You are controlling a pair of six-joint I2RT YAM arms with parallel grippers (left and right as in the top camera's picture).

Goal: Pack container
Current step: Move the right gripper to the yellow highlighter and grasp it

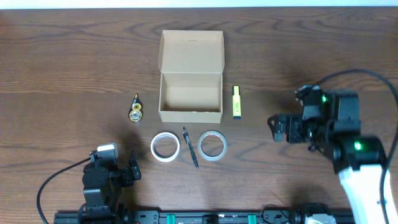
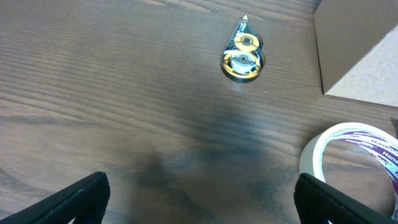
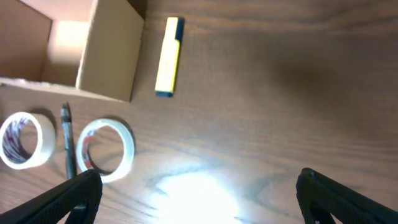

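Note:
The open fingers of my right gripper face across the highlighter's narrow body. I will next move that gripper outward and toward the container, then down over the yellow highlighter's middle (image 1: 236, 102) (image 3: 168, 58).
The tan cardboard container (image 1: 190, 98) stands open at the table's middle, its flap lid (image 1: 191, 51) laid back; its corner shows in the left wrist view (image 2: 360, 50) and its side in the right wrist view (image 3: 106, 53). A yellow highlighter (image 1: 236, 102) (image 3: 168, 57) lies right of it. A correction-tape dispenser (image 1: 135, 109) (image 2: 243, 56) lies left. Two tape rolls (image 1: 165, 147) (image 1: 212, 145) and a black pen (image 1: 190, 148) lie in front. My left gripper (image 1: 127, 174) (image 2: 199, 208) is open and empty at the front left. My right gripper (image 1: 277, 127) (image 3: 199, 205) is open and empty, right of the highlighter.
The wooden table (image 1: 62, 74) runs under everything. A black rail (image 1: 199, 218) lies along the front edge with the arm bases. The right arm's white link (image 1: 367, 186) reaches in from the front right corner.

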